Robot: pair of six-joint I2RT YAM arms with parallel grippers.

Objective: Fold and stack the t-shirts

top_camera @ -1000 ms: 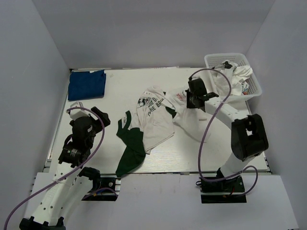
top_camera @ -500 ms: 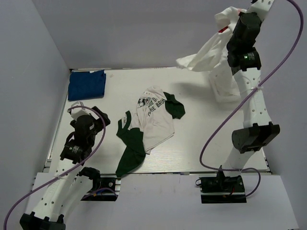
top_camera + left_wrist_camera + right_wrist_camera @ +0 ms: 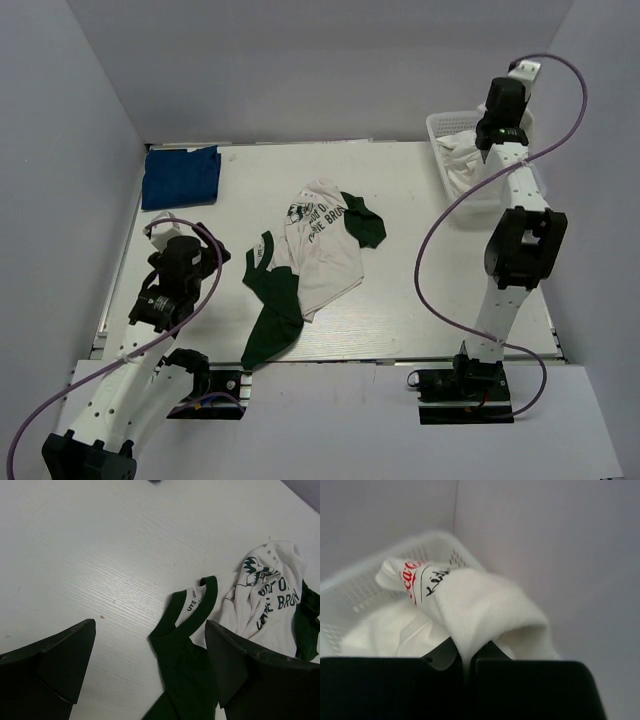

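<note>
My left gripper needs to move down and to the right in the top view onto the green collar's sleeve-side corner, because it sticks out onto bare tabletop.
A white t-shirt with dark green sleeves, collar and print (image 3: 318, 245) lies crumpled mid-table; its collar also shows in the left wrist view (image 3: 200, 602). A dark blue t-shirt (image 3: 180, 177) lies folded at the far left. My left gripper (image 3: 200, 258) (image 3: 150, 626) is open and empty, just left of the green collar. My right gripper (image 3: 487, 138) (image 3: 467, 655) is shut on a white t-shirt with red lettering (image 3: 470, 605). It holds the shirt over the basket, and the cloth (image 3: 460, 168) hangs down into the basket.
A white plastic lattice basket (image 3: 448, 122) (image 3: 350, 592) stands in the far right corner against the grey walls. The right arm stretches along the table's right side. A purple cable loops beside each arm.
My right gripper picked the white shirt up from the table beside the green-sleeved shirt, swung it high, and now holds it lower over the basket. The left arm has shifted only slightly.
</note>
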